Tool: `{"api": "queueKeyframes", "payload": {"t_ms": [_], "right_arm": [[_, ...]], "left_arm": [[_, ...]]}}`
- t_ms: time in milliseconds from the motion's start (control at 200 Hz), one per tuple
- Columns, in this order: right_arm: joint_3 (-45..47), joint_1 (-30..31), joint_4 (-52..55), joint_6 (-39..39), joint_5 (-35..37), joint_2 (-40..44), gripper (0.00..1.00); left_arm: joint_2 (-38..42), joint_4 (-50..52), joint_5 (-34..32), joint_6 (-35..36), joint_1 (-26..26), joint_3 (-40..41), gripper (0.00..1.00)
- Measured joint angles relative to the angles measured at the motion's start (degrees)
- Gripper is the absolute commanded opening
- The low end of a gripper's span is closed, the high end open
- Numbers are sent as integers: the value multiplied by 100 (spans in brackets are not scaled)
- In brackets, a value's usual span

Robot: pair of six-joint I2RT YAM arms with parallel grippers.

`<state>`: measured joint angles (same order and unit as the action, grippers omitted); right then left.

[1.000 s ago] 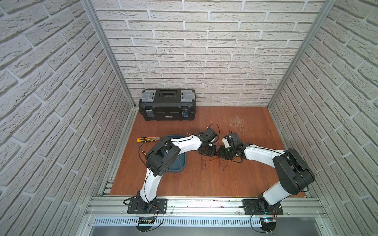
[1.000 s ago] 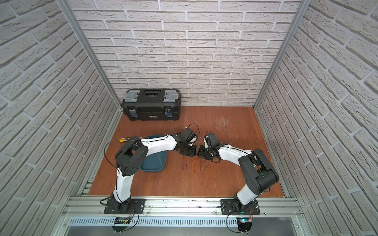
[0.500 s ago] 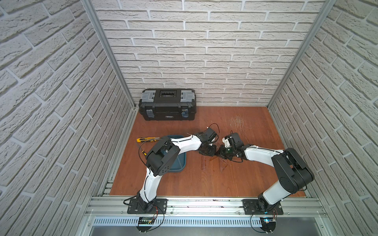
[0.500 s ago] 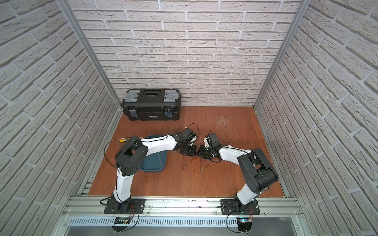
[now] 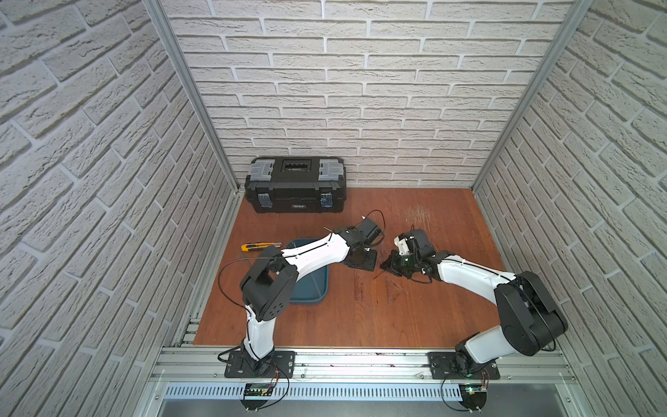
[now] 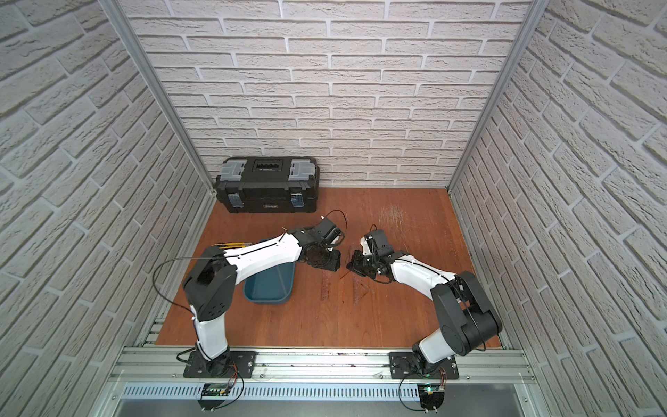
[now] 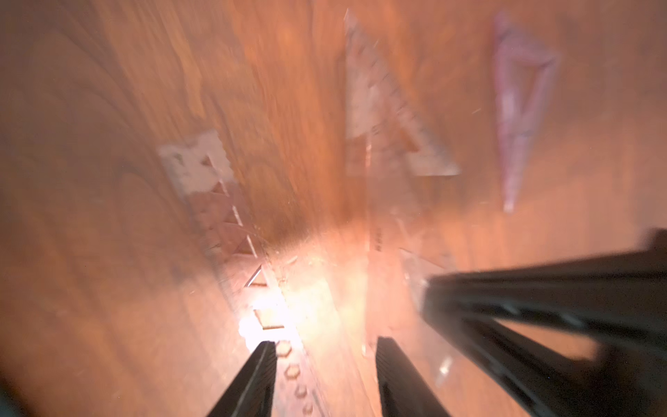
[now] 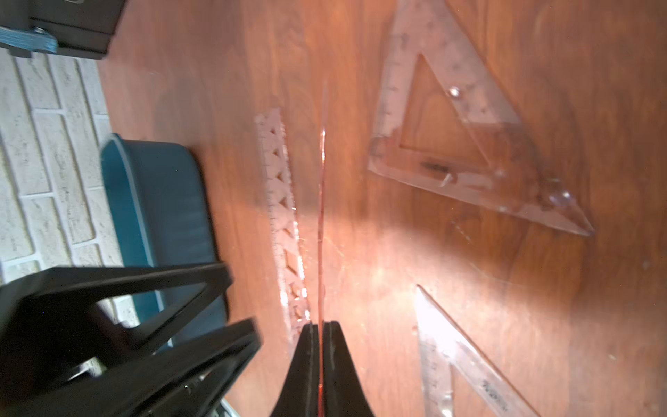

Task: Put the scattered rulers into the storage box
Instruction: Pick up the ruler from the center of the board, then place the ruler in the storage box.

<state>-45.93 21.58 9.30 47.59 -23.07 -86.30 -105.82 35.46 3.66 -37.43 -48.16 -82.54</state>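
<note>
The open inside of the teal storage box is beyond the clear straight ruler from my right gripper, so my right gripper will move across over it and let go of the red-tinted ruler.
My right gripper is shut on a thin red-tinted ruler, held on edge above the table. In both top views it faces my left gripper at mid-table. The left gripper is open, with nothing gripped between its fingers. Under it a clear straight ruler with cut-outs lies flat on the wood, also seen from the right wrist. Clear set squares lie nearby. The teal storage box sits partly under the left arm.
A black toolbox stands against the back wall. A yellow utility knife lies left of the box, and a yellow-handled screwdriver lies near it. Brick walls close in three sides.
The left gripper's jaws have opened wider. The right gripper's jaws have closed on the thin ruler. Both grippers have risen a little.
</note>
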Motion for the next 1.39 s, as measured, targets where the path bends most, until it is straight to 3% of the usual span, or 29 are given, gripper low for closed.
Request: {"api": "queueKeyframes", "payload": {"t_ms": [270,560,999,1394], "right_arm": [[-761,256,321,-4,-83,39,3],[-1766,1010,411,2,-118,-262,3],[-3075,2269,420,179,-61,-1746,3],[-4406,2865,479,173,26,-3145,3]], "left_arm": [[1300,267,-577,33,72,44,50],[2688,577,-1034,-142,603,1091,50],[4730,1139,-1211,-769,1655,2673,52],[5565,1482,-1193,-1023,2074,3169,53]]}}
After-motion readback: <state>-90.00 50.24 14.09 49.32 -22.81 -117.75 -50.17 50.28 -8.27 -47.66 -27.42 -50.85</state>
